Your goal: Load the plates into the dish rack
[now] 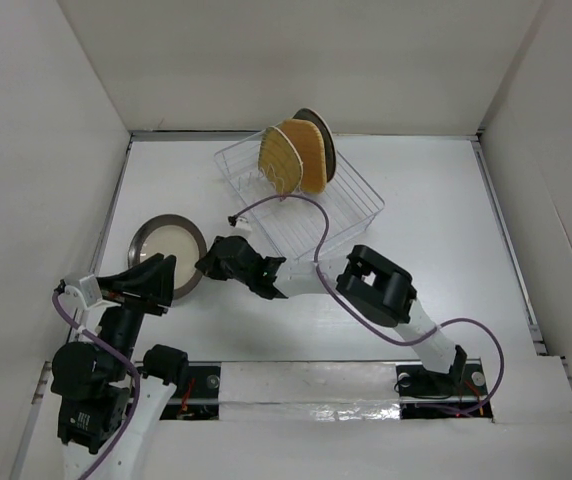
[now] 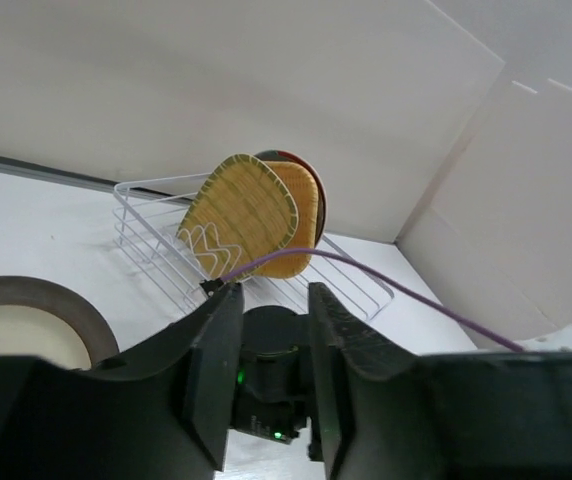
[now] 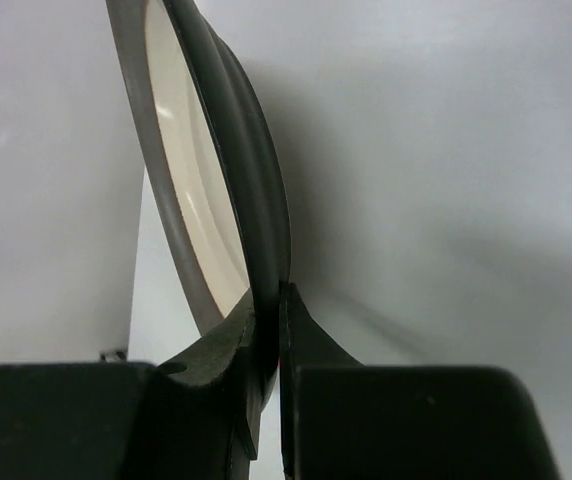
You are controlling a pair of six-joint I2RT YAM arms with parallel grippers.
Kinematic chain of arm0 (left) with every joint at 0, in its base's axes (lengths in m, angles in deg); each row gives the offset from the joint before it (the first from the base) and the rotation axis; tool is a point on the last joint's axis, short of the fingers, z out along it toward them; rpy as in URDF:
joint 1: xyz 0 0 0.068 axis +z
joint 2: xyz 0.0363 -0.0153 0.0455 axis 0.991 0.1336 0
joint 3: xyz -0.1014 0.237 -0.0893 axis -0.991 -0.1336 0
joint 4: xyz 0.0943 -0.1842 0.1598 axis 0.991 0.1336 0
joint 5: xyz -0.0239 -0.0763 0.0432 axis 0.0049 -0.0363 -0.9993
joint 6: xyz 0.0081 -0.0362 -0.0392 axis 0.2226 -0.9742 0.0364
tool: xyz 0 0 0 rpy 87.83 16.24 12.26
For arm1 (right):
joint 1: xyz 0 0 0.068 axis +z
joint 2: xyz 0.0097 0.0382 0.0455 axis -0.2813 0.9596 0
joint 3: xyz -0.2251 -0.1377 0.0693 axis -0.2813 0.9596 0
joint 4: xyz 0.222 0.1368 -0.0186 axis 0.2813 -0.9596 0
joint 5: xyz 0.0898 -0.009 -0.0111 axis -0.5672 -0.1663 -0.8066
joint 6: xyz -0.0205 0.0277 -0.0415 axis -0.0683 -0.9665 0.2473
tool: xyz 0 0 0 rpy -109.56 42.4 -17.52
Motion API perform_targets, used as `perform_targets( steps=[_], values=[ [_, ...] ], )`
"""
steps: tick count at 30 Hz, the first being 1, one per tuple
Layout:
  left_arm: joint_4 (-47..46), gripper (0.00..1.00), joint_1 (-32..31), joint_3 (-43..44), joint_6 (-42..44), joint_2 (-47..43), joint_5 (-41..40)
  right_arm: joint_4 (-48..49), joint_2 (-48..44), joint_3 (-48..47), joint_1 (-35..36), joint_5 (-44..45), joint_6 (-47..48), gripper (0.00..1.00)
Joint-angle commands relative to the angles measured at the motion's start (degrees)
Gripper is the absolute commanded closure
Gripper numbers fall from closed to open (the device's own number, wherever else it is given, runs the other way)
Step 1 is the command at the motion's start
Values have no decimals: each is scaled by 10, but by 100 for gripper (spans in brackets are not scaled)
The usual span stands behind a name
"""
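Note:
I will next lift the metallic-rimmed cream plate up and outward with my right gripper, over the rack [image 1: 341,205], and lower it beside the yellow ribbed plate [image 1: 278,160], where slots are empty.
The dish rack [image 1: 341,205] stands at the back centre. The yellow ribbed plate [image 1: 278,160], the orange plate [image 1: 311,155] and a dark round plate [image 1: 323,135] stand upright in it. They also show in the left wrist view: yellow [image 2: 241,215], orange [image 2: 306,210], dark rim [image 2: 284,156]. The metallic-rimmed cream plate [image 1: 164,255] is at the left. My right gripper [image 1: 204,264] is shut on its right rim; the right wrist view shows the rim [image 3: 201,190] pinched between the fingers [image 3: 272,310]. My left gripper [image 1: 169,282] is open and empty at the plate's near edge.
White walls enclose the table on the left, back and right. My right arm [image 1: 376,285] stretches across the middle with a purple cable [image 1: 306,215] looping over the rack's front. In the left wrist view the right wrist [image 2: 271,370] sits just beyond my open fingers.

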Motion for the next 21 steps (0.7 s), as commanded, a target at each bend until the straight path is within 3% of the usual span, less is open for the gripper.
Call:
perform_targets(
  steps=[1,7,11,15,21],
  values=[
    [-33,68,-5,23,15,21,-1,122,-114,-11,14,14,98,100],
    [-41,62,-5,43,23,43,-31,103,-196,-21,2,60,225,100],
    [-54,61,-5,28,15,49,-14,101,-256,8,-48,73,269,100],
    [-66,60,-5,-10,10,57,-9,68,-315,19,-94,135,381,100],
    [-96,60,-5,-58,17,68,-9,21,-314,-25,-146,228,535,100]
  ],
)
